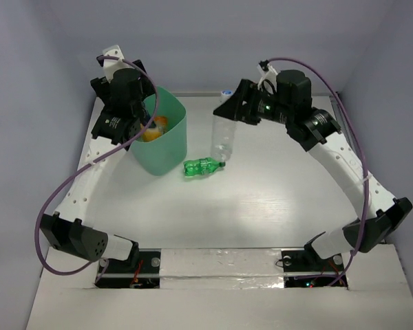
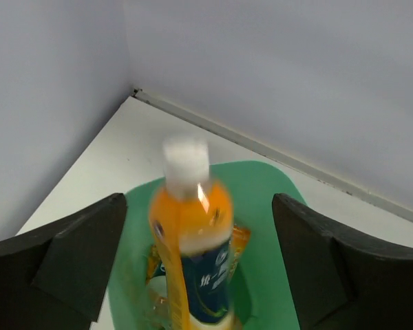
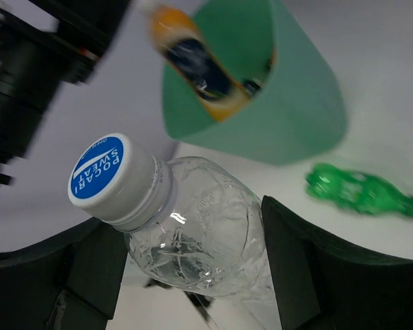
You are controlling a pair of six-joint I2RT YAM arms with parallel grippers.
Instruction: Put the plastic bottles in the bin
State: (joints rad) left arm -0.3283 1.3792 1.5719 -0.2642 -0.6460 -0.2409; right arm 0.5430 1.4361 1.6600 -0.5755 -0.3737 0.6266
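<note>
I should next move the clear bottle (image 1: 223, 141) in my right gripper to the left in the top view, over the bin's open top, because it is hanging beside the bin.
The mint-green bin (image 1: 171, 148) stands at the back left. My left gripper (image 1: 146, 122) hangs over it, open; in the left wrist view the gripper (image 2: 197, 203) has its fingers wide apart around a blurred orange bottle with a dark blue label (image 2: 196, 261) that touches neither finger, above the bin (image 2: 261, 199). My right gripper (image 1: 230, 110) is shut on a clear bottle (image 1: 223, 141) near its blue-topped cap; the right wrist view shows the gripper (image 3: 193, 247) closed on that bottle (image 3: 199, 234). A green bottle (image 1: 203, 167) lies on the table beside the bin.
Orange bottles (image 1: 153, 128) lie inside the bin. The right wrist view shows the bin (image 3: 289, 117), the labelled orange bottle (image 3: 193, 62) and the green bottle (image 3: 361, 191). Grey walls close in the back and sides.
</note>
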